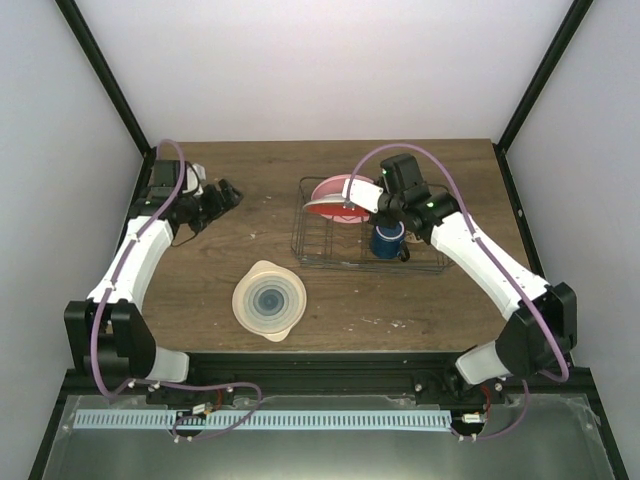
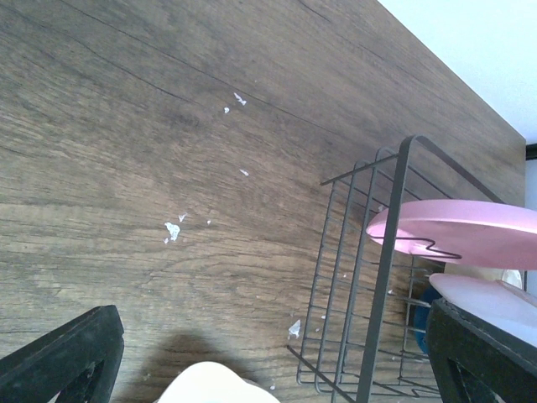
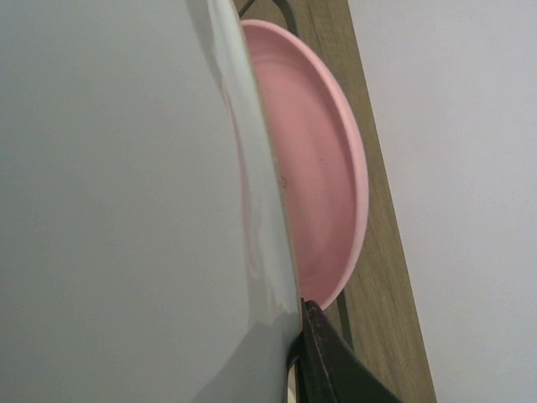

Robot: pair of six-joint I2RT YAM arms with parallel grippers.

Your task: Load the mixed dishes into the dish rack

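I should next lower and release the red plate from my right gripper into the rack slot below it, beside the pink plate.
The dark wire dish rack [image 1: 330,250] stands right of centre and also shows in the left wrist view [image 2: 379,277]. The pink plate [image 1: 333,185] stands on edge in it, seen too in the wrist views [image 2: 461,228] [image 3: 323,185]. My right gripper [image 1: 380,205] is shut on the rim of the red plate [image 1: 325,209], held on edge beside the pink plate; its pale underside [image 3: 117,201] fills the right wrist view. The dark blue mug [image 1: 387,241] sits in the rack. A cream dish with pale blue rings [image 1: 268,298] lies on the table; I cannot tell bowl from plate. My left gripper [image 1: 228,194] is open and empty.
The wooden table [image 1: 220,290] has a dark frame along its edges and white walls around it. A cream lug end [image 2: 218,388] shows at the bottom of the left wrist view. Small white flecks [image 2: 172,228] lie on the wood.
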